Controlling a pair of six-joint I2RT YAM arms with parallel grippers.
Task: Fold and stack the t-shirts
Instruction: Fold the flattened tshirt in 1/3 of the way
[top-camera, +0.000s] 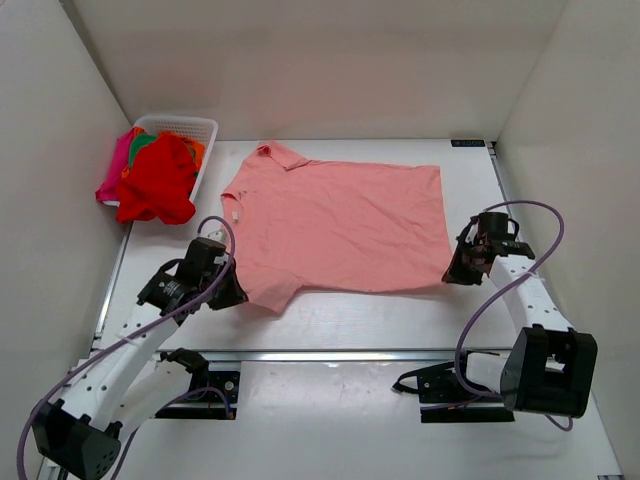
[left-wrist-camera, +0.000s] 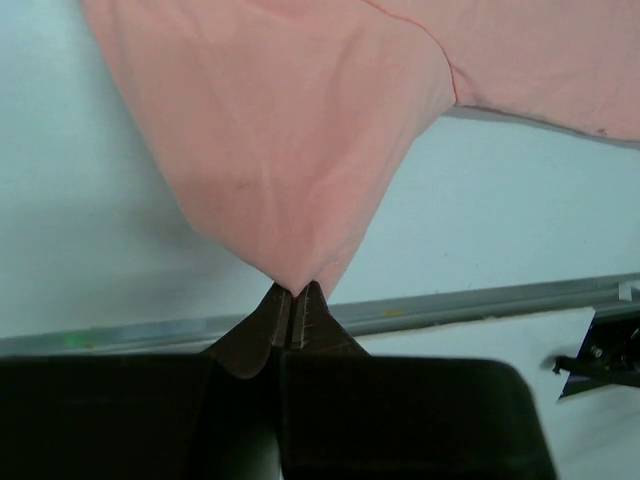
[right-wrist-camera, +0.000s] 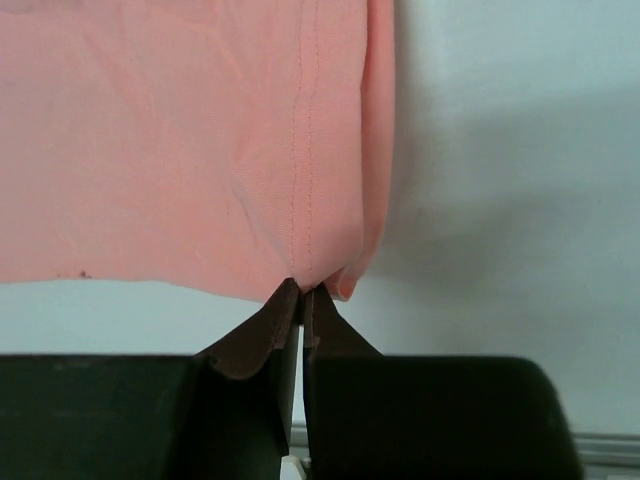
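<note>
The end of the sleeve needs to go outward onto the shirt's body (top-camera: 251, 208) beside the collar next. My left gripper should carry it there and release it, because the sleeve sticks out past the shirt's near side.
The large salmon-pink t-shirt (top-camera: 340, 225) lies spread flat on the white table, collar at the far left. My left gripper (top-camera: 236, 293) is shut on the tip of its near sleeve; the left wrist view shows the cloth (left-wrist-camera: 290, 150) pinched between the closed fingertips (left-wrist-camera: 294, 292). My right gripper (top-camera: 453, 272) is shut on the shirt's near hem corner; the right wrist view shows the hem (right-wrist-camera: 310, 200) pinched at the tips (right-wrist-camera: 303, 290). A red shirt (top-camera: 160, 182) hangs over the basket front, with magenta (top-camera: 115, 170) and orange/green (top-camera: 150, 143) ones behind it.
The white lattice basket (top-camera: 190, 130) stands at the far left corner against the left wall. White walls enclose the table on left, back and right. A metal rail (top-camera: 330, 355) runs along the near table edge in front of the arm bases.
</note>
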